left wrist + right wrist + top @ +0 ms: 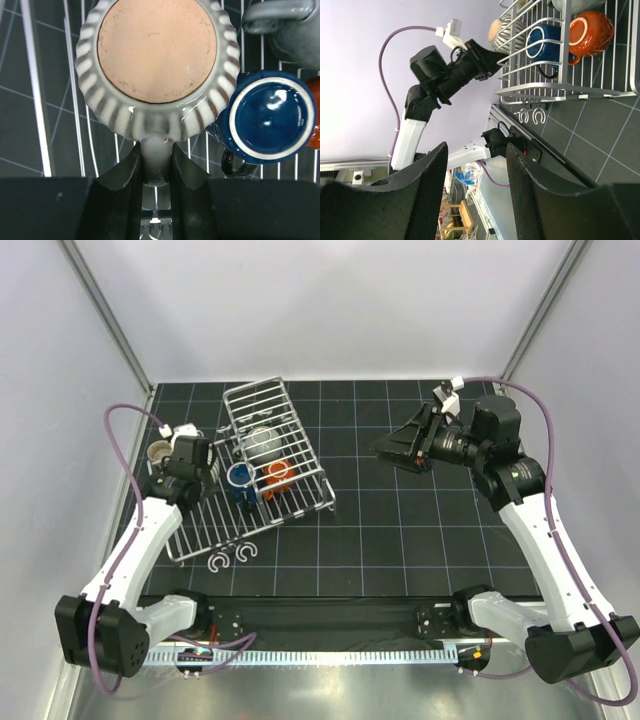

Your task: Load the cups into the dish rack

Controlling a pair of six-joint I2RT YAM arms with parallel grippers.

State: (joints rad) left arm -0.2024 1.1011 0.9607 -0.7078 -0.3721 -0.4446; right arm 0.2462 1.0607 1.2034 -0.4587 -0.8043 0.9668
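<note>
My left gripper lowers to its right in the top view next. It then releases the cream cup on the dish rack's bare wires below, beside the blue cup.
My left gripper (156, 156) is shut on the handle of the cream cup with dark stripes (157, 55). The cup is held bottom-up over the wires of the dish rack (35, 100), close beside the upturned dark blue cup (270, 117). In the top view the left gripper (195, 458) hides that cup. The blue cup (240, 480), the orange-red cup (278, 475) and the speckled grey cup (262, 440) sit in the rack (200, 530). A small brownish cup (160, 452) stands on the mat left of the rack. My right gripper (380, 448) hangs open and empty, far right of the rack.
Two white C-shaped hooks (218, 560) (245, 553) lie on the black grid mat just in front of the rack. The raised walled basket (258, 398) stands at the rack's far end. Metal frame posts rise at the back corners.
</note>
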